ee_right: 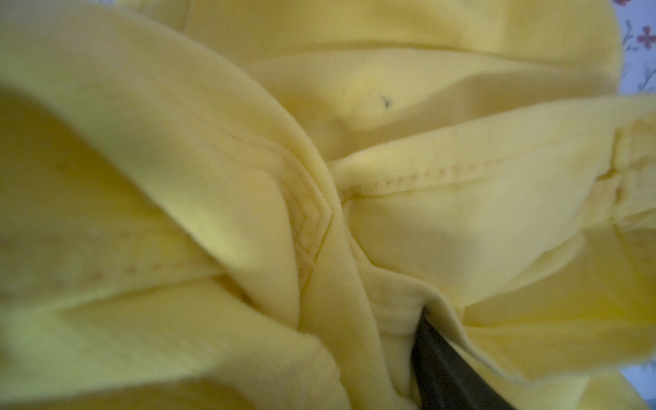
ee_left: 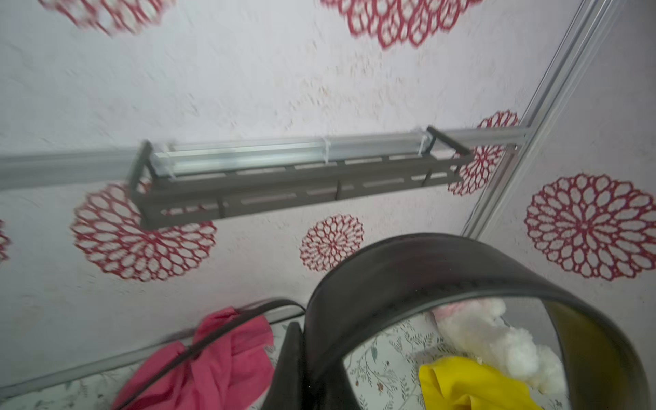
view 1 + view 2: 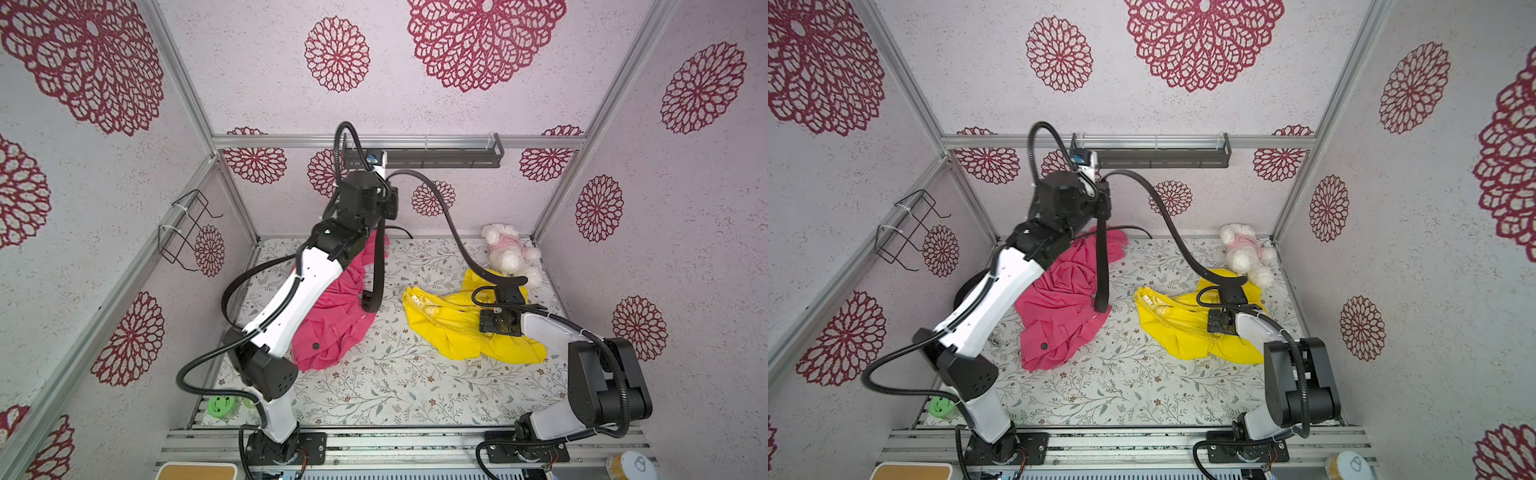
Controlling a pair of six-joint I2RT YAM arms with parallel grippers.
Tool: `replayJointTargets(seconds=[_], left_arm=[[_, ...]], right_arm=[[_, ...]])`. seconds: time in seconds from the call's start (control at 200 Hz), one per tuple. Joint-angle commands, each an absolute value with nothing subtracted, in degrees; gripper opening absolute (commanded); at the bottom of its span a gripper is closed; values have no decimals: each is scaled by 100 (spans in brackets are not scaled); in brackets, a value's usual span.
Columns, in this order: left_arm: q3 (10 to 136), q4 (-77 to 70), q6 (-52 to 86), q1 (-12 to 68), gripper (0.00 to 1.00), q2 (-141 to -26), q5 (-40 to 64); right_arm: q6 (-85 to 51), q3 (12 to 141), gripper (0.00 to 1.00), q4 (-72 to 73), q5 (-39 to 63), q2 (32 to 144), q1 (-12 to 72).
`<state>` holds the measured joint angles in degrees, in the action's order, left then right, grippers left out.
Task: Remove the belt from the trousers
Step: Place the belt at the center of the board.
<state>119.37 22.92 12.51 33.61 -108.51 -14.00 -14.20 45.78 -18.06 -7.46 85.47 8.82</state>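
The black belt goes down in my left gripper toward the bare tabletop between the pink garment and the yellow trousers next. My left gripper then releases it, since that patch lies clear.
My left gripper [image 3: 386,203] [image 3: 1102,203] [image 2: 307,340] is raised near the back wall and shut on the black belt [image 3: 440,216] [image 3: 1167,216] [image 2: 408,262]. One strand arcs down to the right, and its end [image 3: 513,280] lies over the yellow trousers [image 3: 440,328] [image 3: 1171,328] [image 2: 468,383] [image 1: 461,220] beside my right wrist. The other strand [image 3: 379,270] hangs straight down over the pink garment. My right gripper [image 3: 500,324] [image 3: 1221,322] presses into the trousers, jaws wide, with fabric bunched between them. One dark finger [image 1: 440,365] shows; the other is hidden by cloth.
A pink garment [image 3: 332,320] [image 3: 1059,307] lies crumpled at the left under my left arm. A white plush toy [image 3: 511,253] sits in the back right corner. A dark shelf [image 3: 424,158] hangs on the back wall, a wire basket [image 3: 187,232] on the left wall.
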Motion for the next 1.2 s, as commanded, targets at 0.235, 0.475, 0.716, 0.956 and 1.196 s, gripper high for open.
replayJointTargets(seconds=[0.235,0.475,0.716,0.956,1.196], left_arm=[[12453,2357,2613,3612,0,-13035,-492],[12812,2645,2878,3586,0,-13891,-173],[13378,3401,3073,3491,0,-14541,-286],[12556,2893,3105,3462,44,-14064,-43],[11405,2285,2992,3544,84,-12909,-150]], right_arm=[[-1865,4334,78,-2208,-95,7921,1107],[-1909,4425,83,-2627,-486,7258,1085],[-1951,4603,87,-3086,-686,6535,1004],[-1980,4812,89,-3446,-646,6206,967],[-2333,4550,89,-3410,-144,5738,1065]])
